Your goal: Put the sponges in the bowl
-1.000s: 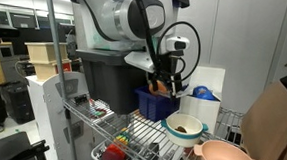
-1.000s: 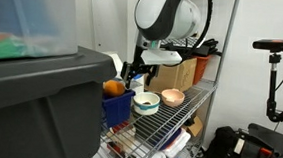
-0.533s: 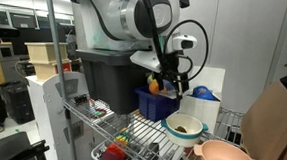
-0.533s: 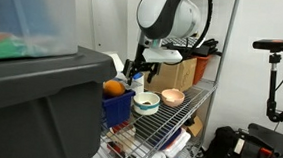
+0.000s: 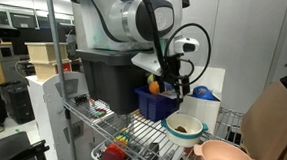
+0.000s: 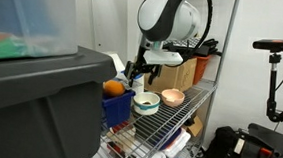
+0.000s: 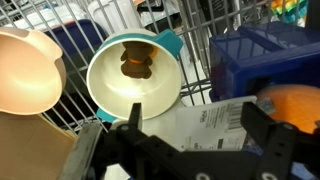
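The tag's barcode is closer to the finger beside the bin. I will move my gripper a little toward the blue bin and close it over the white tag next.
The sponges sit in a blue plastic bin; an orange one shows at the right of the wrist view, and their white barcode tag lies flat below the jaws. My gripper is open, its fingers wide on either side of the tag and touching nothing. A teal-rimmed white bowl with a small brown thing in it stands right of the bin. In both exterior views the gripper hovers above the bin by the orange sponge, with the bowl beside it.
A pink bowl stands beyond the teal one on the wire shelf. A big dark tote flanks the blue bin. A lower wire rack holds small items.
The gripper has shifted slightly sideways over the bin, toward the bowl side. It has stayed open, and the sponges lie where they were.
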